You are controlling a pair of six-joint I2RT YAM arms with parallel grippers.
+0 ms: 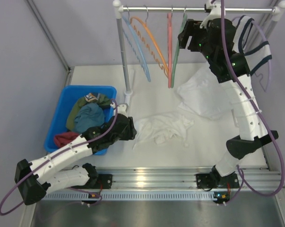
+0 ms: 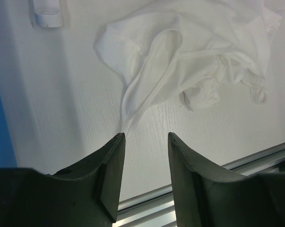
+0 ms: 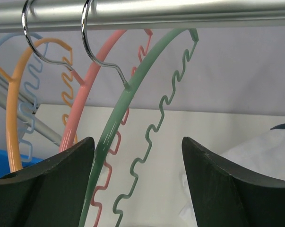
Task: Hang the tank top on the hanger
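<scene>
The hanger's green bar (image 1: 178, 48) already runs between my right gripper's open fingers, so I will next lower that gripper slightly from the rail (image 1: 194, 8) and close it around the bar.
The plain white tank top (image 1: 163, 127) lies crumpled on the table, also in the left wrist view (image 2: 189, 42). My left gripper (image 1: 134, 128) sits low at its left edge, open (image 2: 144, 135) with nothing between the fingers; a thin strap end reaches the left fingertip. The sage-green hanger (image 1: 177, 52) hangs by its metal hook from the rail (image 1: 194, 8). My right gripper (image 1: 181, 38) is raised at the rail, open (image 3: 137, 139), with the green hanger (image 3: 116, 118) passing between its fingers close to the left one, a wide gap to the right one.
Light blue, orange (image 1: 151, 42) and salmon-red (image 1: 169, 47) hangers share the rail. A navy-trimmed white top (image 1: 253, 47) hangs at far right. Another white cloth (image 1: 201, 94) lies under the right arm. A blue bin (image 1: 81, 118) of clothes stands at left.
</scene>
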